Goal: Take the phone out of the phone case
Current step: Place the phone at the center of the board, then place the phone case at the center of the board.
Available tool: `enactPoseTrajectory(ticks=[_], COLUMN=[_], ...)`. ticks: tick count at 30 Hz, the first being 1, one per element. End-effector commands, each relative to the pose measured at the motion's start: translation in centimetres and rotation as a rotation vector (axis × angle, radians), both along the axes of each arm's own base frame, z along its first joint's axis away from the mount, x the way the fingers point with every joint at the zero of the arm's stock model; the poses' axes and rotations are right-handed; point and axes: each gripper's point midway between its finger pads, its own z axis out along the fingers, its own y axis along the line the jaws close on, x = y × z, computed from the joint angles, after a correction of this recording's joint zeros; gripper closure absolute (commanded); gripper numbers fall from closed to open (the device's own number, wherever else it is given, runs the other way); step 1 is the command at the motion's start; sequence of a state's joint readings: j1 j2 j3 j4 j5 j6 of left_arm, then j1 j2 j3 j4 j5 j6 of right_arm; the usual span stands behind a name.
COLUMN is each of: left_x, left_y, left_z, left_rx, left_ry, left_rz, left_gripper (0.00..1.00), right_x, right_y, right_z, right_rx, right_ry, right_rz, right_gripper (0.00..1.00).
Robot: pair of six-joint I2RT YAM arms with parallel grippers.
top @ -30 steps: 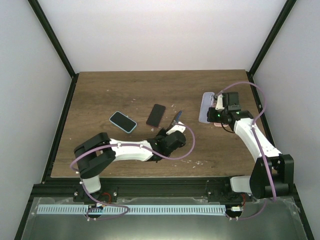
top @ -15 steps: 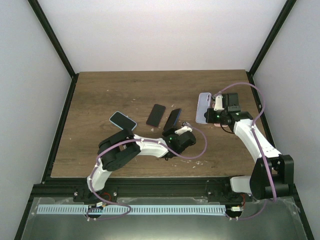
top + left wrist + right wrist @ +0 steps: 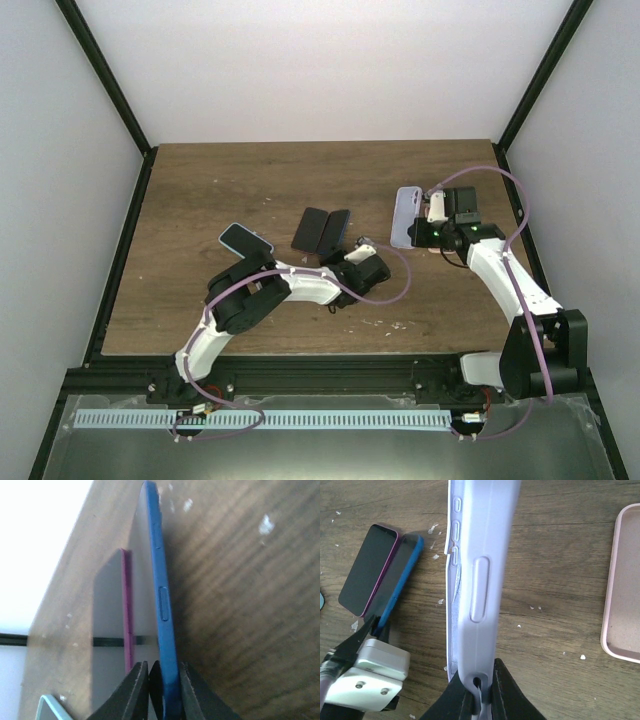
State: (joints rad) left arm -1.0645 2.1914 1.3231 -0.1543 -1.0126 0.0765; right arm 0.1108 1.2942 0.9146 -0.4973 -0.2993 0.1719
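Next I need to move my right gripper down to the clear wood [image 3: 562, 587] beside the pink case and release the lavender case [image 3: 480, 555] there, since the blue phone is out of it.
The blue phone [image 3: 337, 228] lies low over the table, out of its case, right beside a dark phone with a magenta edge [image 3: 312, 228]. My left gripper [image 3: 346, 250] is shut on the blue phone's near end; the left wrist view shows the phone's blue side [image 3: 160, 580] between my jaws [image 3: 164, 667]. Farther right, my right gripper [image 3: 421, 224] is shut on the empty lavender phone case [image 3: 405, 214]. That case [image 3: 480, 555] stands on edge above the table, pinched at its lower end by the right gripper [image 3: 481, 682].
A phone in a light blue case [image 3: 246, 243] lies left of the two phones. A pink case [image 3: 622, 590] rests on the table at the right edge of the right wrist view. White flecks dot the wooden table [image 3: 250, 180].
My left arm has swung the blue phone back and left, from tilted on edge to lying beside the magenta-edged phone. The right gripper with the lavender case has shifted slightly left.
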Motion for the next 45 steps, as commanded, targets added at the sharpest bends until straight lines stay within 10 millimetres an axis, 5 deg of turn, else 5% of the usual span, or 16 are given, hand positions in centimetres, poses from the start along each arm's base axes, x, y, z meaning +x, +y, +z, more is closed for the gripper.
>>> enactPoseTrajectory(ticks=[1,11,16,22,29,38,45], left_x=[-1.1,-2.4,-4.9,-7.8,-9.6,-9.8,-9.0], left_y=[1.1,-0.5,-2.0,-2.3,-1.0,0.7,3.5], left_z=[-3.6,-1.2,-0.4,2.2,3.4,3.6,4.4], left_rx=[0.048,-0.185,-0.364,-0.536,-0.661,-0.706,-0.755], left_ry=[0.116,0.196,0.319,0.389,0.417,0.421,0.386], left_rz=[-0.004,-0.012,-0.087,-0.104,-0.070,-0.020,0.080], left_gripper=[0.79,0.50,0.41,0.39,0.39,0.39,0.38], right_x=[0.9,3.5,5.1,6.5,6.5,5.5,6.1], right_y=[0.0,-0.1,-1.2,-4.1,-5.1,-3.8,-5.3], right_z=[0.9,2.3,-0.2,-2.6,-5.4,-8.3,-9.1], right_rx=[-0.010,-0.065,-0.005,0.035,0.062,0.186,0.126], right_ry=[-0.050,-0.074,0.089,0.192,0.290,0.411,0.382], right_rz=[0.014,0.202,0.258,0.255,0.276,0.279,0.202], right_gripper=[0.99,0.99,0.99,0.99,0.98,0.94,0.93])
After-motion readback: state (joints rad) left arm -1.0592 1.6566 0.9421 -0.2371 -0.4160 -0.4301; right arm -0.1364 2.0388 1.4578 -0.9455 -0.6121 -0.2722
